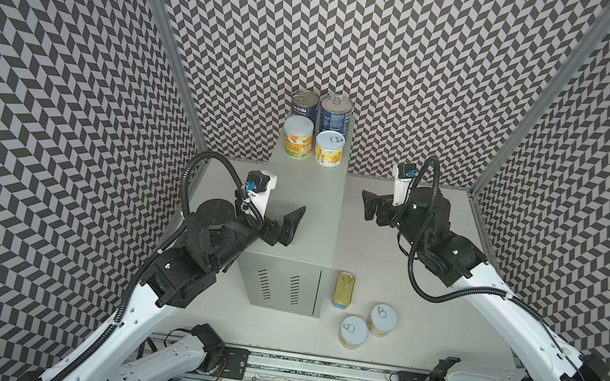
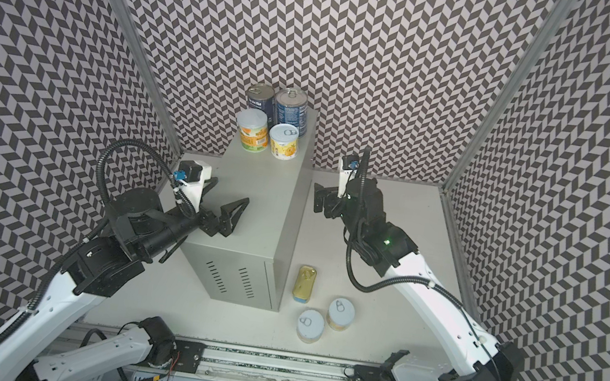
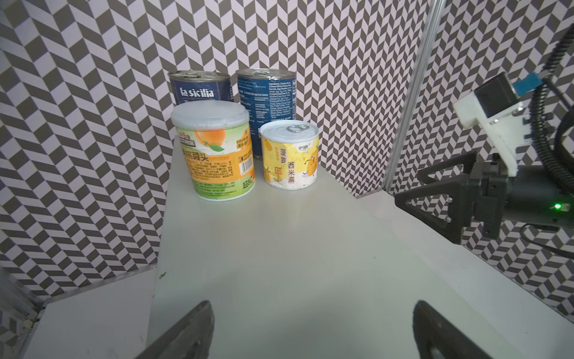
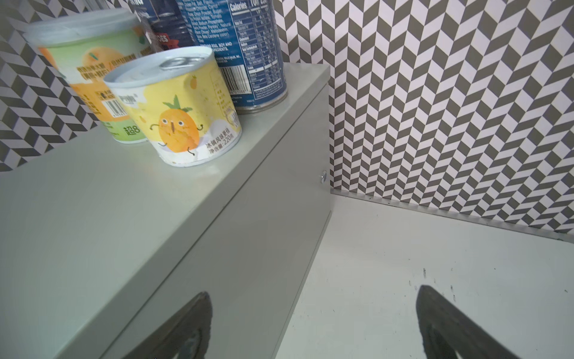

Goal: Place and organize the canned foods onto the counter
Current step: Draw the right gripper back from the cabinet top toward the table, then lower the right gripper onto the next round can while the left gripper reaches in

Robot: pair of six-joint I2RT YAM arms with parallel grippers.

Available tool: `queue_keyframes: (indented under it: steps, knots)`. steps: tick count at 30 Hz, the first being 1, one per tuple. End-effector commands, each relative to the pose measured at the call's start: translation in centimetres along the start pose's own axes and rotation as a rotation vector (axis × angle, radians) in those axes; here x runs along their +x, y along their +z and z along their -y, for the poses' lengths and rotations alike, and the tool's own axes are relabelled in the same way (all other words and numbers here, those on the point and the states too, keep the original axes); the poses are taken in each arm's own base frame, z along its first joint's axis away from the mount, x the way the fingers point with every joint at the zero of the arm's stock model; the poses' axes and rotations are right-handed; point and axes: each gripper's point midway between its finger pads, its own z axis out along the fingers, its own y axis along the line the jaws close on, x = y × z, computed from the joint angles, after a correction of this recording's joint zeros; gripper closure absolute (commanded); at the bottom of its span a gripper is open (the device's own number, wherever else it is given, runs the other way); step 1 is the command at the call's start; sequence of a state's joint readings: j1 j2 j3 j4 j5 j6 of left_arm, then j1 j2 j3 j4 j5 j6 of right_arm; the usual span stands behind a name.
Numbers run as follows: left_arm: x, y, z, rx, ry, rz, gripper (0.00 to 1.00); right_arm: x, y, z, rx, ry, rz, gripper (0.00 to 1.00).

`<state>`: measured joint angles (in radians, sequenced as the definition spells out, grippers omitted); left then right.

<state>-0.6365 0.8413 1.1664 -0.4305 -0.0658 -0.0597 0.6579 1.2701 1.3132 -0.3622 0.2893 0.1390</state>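
I should move my right gripper back and down, with its fingers tilting downward, around the short white-lidded can farther from the counter, because that can is still standing on the table.
The counter [image 1: 305,207], a grey metal cabinet with vent slits, stands mid-table. At its far end stand two tall blue cans [image 1: 304,105] [image 1: 335,114], with an orange-green fruit can [image 1: 297,138] and a yellow pineapple can [image 1: 328,148] in front of them. On the tabletop right of the cabinet lie the gold-topped SPAM tin [image 1: 344,289] and two short white-lidded cans [image 1: 381,320] [image 1: 353,331]. My left gripper [image 2: 231,190] hovers open and empty over the counter's near half. My right gripper [image 1: 365,205] hangs open and empty beside the counter's right edge, above the table.
Chevron-patterned walls enclose the table on three sides, with aluminium posts [image 1: 176,60] at the corners. The arm bases sit on a rail [image 1: 310,374] along the front edge. The white tabletop [image 1: 407,254] stretches right of the cabinet.
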Motion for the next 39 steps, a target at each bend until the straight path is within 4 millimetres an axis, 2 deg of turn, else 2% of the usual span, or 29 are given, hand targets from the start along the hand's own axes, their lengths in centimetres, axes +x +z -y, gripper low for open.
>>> queue_keyframes:
  steps: [1, 5, 8, 14, 19, 21, 23, 27, 29, 33, 39]
  knots:
    - [-0.9, -0.5, 2.6, 0.140, 0.015, -0.037, 0.00, 0.8, -1.8, 1.6, 0.054, 0.044, -0.019, 0.01]
    - [-1.0, -0.4, 6.1, 0.309, 0.025, -0.106, 0.00, 3.2, -3.2, 2.9, 0.096, 0.061, -0.081, 0.01]
    - [-1.2, -0.7, 8.1, 0.370, 0.042, -0.130, 0.00, 5.8, -4.5, 3.9, 0.121, 0.096, -0.141, 0.01]
    - [-0.3, -1.0, 12.7, 0.501, 0.095, -0.215, 0.00, 13.2, -6.9, 3.8, 0.062, 0.210, -0.301, 0.01]
    - [0.2, -1.2, 16.1, 0.590, 0.129, -0.262, 0.00, 20.2, -9.0, 4.5, 0.131, 0.262, -0.472, 0.01]
    - [0.4, -1.1, 17.0, 0.611, 0.141, -0.278, 0.00, 20.6, -9.8, 3.0, 0.114, 0.244, -0.505, 0.01]
    - [0.6, -0.9, 17.9, 0.626, 0.154, -0.303, 0.00, 21.8, -10.2, 2.4, 0.130, 0.252, -0.559, 0.01]
    - [1.4, -0.2, 19.5, 0.627, 0.187, -0.366, 0.00, 26.0, -10.7, 1.7, 0.154, 0.287, -0.668, 0.01]
    - [1.4, 0.0, 20.0, 0.624, 0.201, -0.376, 0.00, 27.5, -10.9, 1.6, 0.162, 0.307, -0.689, 0.01]
    - [1.1, -0.2, 20.5, 0.646, 0.200, -0.355, 0.00, 29.8, -11.0, 1.6, 0.177, 0.326, -0.715, 0.01]
    - [2.3, 0.0, 20.4, 0.650, 0.215, -0.363, 0.00, 32.9, -10.9, 1.3, 0.204, 0.334, -0.764, 0.01]
